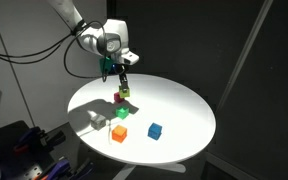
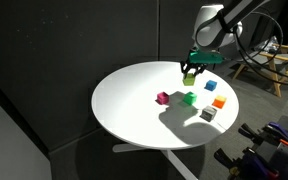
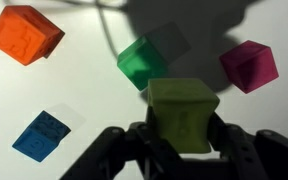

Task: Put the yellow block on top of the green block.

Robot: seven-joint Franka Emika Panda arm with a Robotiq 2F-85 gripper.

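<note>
My gripper shifts left in the wrist view next and lowers to release, since the yellow block hangs high beside the green block's top (image 1: pixel 123 109) (image 3: pixel 142 61).
My gripper (image 3: pixel 184 142) is shut on the yellow block (image 3: pixel 184 110), a pale lime-yellow cube held between both fingers above the table. The green block (image 3: pixel 142 62), a teal-green cube, sits on the white table just beyond and slightly left of the held block in the wrist view. In both exterior views the gripper (image 1: pixel 123 78) (image 2: pixel 191 68) hangs above the table with the yellow block (image 1: pixel 125 90) (image 2: pixel 189 76) in it. The green block (image 1: pixel 124 112) (image 2: pixel 189 98) lies on the table below and apart from it.
On the round white table (image 1: pixel 184 105) lie a magenta cube (image 3: pixel 250 65) (image 1: pixel 119 97) (image 2: pixel 163 98), an orange cube (image 3: pixel 24 33) (image 1: pixel 119 133) (image 2: pixel 219 102) and a blue cube (image 3: pixel 41 135) (image 1: pixel 155 130) (image 2: pixel 211 86). A greyish cube (image 2: pixel 208 114) sits near the table's edge.
</note>
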